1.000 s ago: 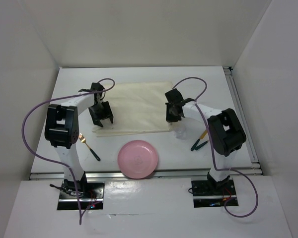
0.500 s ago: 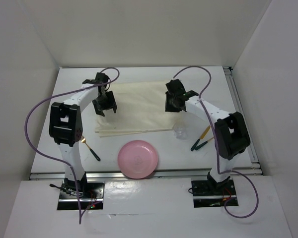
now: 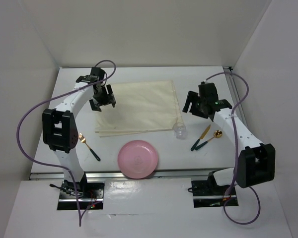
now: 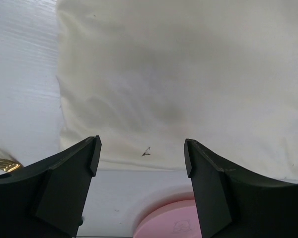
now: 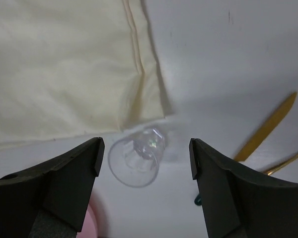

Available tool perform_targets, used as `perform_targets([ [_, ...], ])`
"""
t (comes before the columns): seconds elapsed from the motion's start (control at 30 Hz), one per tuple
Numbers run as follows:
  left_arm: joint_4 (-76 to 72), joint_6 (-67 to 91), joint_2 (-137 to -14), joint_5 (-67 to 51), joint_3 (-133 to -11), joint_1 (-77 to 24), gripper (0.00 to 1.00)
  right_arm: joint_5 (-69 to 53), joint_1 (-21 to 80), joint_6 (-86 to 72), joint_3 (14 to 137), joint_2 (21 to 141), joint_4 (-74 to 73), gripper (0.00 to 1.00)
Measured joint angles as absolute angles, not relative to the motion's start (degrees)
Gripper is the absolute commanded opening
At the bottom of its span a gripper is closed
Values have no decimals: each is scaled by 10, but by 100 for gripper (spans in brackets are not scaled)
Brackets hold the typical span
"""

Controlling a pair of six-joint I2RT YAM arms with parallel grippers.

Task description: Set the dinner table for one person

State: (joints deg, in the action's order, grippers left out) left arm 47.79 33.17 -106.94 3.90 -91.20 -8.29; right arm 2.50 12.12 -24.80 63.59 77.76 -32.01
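My open right gripper moves down and back onto the glass's rim on the knife's side [image 3: 185, 130] [image 5: 157, 166] next. The upright glass leaves its opening open for a finger.
A cream cloth mat [image 3: 139, 106] lies flat in the middle of the white dinner table [image 3: 213, 79]. Near the front edge sits a pink plate [image 3: 138, 158]. A clear glass [image 3: 179, 130] stands at the mat's near right corner. My left gripper [image 3: 104, 103] hovers open over the mat's left part [image 4: 179, 74], holding nothing [image 4: 141, 153]. My right gripper [image 3: 193, 108] hangs open to the right of the mat. The glass [image 5: 136, 156] shows below and between its fingers [image 5: 145, 153], untouched.
A gold fork with a green handle [image 3: 89, 147] lies left of the plate. To the right of the glass lie a gold knife [image 3: 201, 138] and a gold spoon [image 3: 212, 138]. Silver rails [image 3: 241, 116] run along the table's right and front edges.
My right gripper has opened, let go of the mat's right edge and swung right. My left gripper has moved toward the mat's far left corner and opened wider.
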Motion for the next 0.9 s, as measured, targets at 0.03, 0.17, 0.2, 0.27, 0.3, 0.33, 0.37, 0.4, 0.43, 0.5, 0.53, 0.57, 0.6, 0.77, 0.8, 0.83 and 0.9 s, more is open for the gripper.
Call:
perform_targets([
  [0.03, 476, 332, -1072, 31, -912, -84, 84, 11, 121, -249, 615, 775, -321, 82],
  [0.17, 477, 335, -1118, 2, -938, -111, 84, -33, 121, -253, 552, 775, -330, 82],
  [0.2, 474, 337, -1138, -7, -952, -123, 83, -43, 121, -255, 543, 775, -331, 80],
  [0.27, 470, 345, -1176, -25, -981, -148, 83, -59, 121, -257, 531, 775, -330, 79],
  [0.3, 467, 349, -1193, -32, -994, -160, 82, -67, 121, -258, 528, 775, -330, 75],
  [0.33, 463, 350, -1206, -38, -1002, -170, 82, -72, 121, -258, 525, 776, -328, 74],
  [0.37, 465, 353, -1220, -44, -1014, -181, 82, -78, 121, -259, 521, 777, -322, 72],
  [0.4, 464, 356, -1230, -50, -1023, -189, 80, -81, 121, -259, 519, 778, -320, 70],
  [0.43, 463, 361, -1242, -53, -1033, -197, 80, -85, 121, -259, 515, 781, -318, 65],
  [0.5, 464, 365, -1257, -59, -1049, -206, 80, -90, 121, -259, 505, 788, -309, 55],
  [0.53, 463, 366, -1261, -60, -1054, -209, 80, -93, 121, -258, 501, 793, -306, 52],
  [0.57, 463, 367, -1266, -61, -1060, -211, 80, -94, 122, -260, 498, 797, -303, 49],
  [0.6, 463, 367, -1271, -62, -1067, -215, 80, -94, 123, -261, 494, 803, -300, 45],
  [0.77, 462, 376, -1287, -63, -1075, -232, 77, -78, 133, -257, 491, 821, -296, 2],
  [0.8, 462, 377, -1290, -63, -1075, -235, 77, -73, 134, -261, 492, 820, -298, 0],
  [0.83, 462, 377, -1292, -63, -1075, -239, 77, -60, 134, -263, 493, 818, -301, 0],
  [0.9, 462, 378, -1293, -63, -1073, -247, 77, -41, 135, -264, 496, 811, -309, 0],
])
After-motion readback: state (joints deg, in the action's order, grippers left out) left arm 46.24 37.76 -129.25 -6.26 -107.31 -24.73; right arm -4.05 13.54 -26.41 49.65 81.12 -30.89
